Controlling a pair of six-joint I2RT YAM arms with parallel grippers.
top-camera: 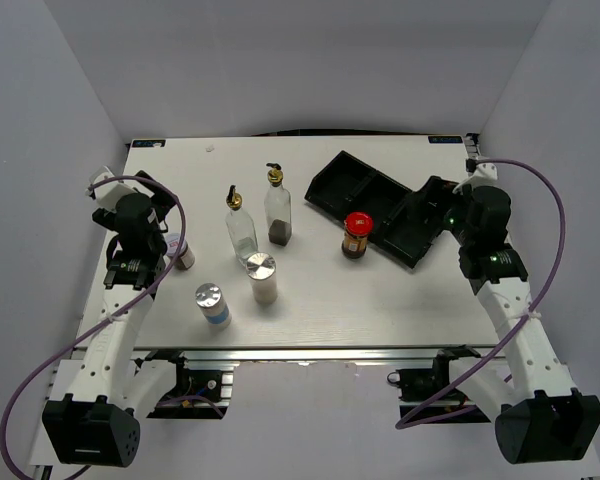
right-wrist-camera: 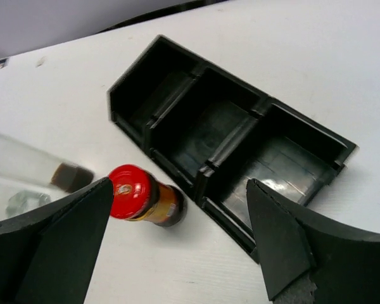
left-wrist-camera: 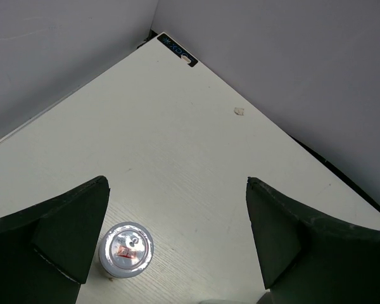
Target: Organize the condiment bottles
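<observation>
My right gripper swings past the red-lidded jar to that bottle's gold pourer point(top-camera: 275, 175) next, since a glass bottle stands beyond the tray's far end.
Two tall clear glass bottles with gold pourers point(top-camera: 241, 226) point(top-camera: 277, 210) stand mid-table. A red-lidded brown jar point(top-camera: 357, 235) stands by the black tray; in the right wrist view it point(right-wrist-camera: 137, 194) sits just inside my left fingertip. Two silver-capped shakers point(top-camera: 262, 277) point(top-camera: 211, 305) stand near the front. A small white-lidded jar point(top-camera: 184, 256) stands at the left; in the left wrist view it point(left-wrist-camera: 126, 249) is beside my left finger. My left gripper point(top-camera: 166, 226) point(left-wrist-camera: 177, 183) is open and empty above it. My right gripper point(top-camera: 428, 204) point(right-wrist-camera: 178, 183) is open and empty over the tray's near edge.
The black three-compartment tray point(top-camera: 352, 182) point(right-wrist-camera: 240, 142) lies slanted at the back right, its compartments empty. White walls enclose the table on the left, back and right. A label sticker point(left-wrist-camera: 176, 50) marks the far left corner.
</observation>
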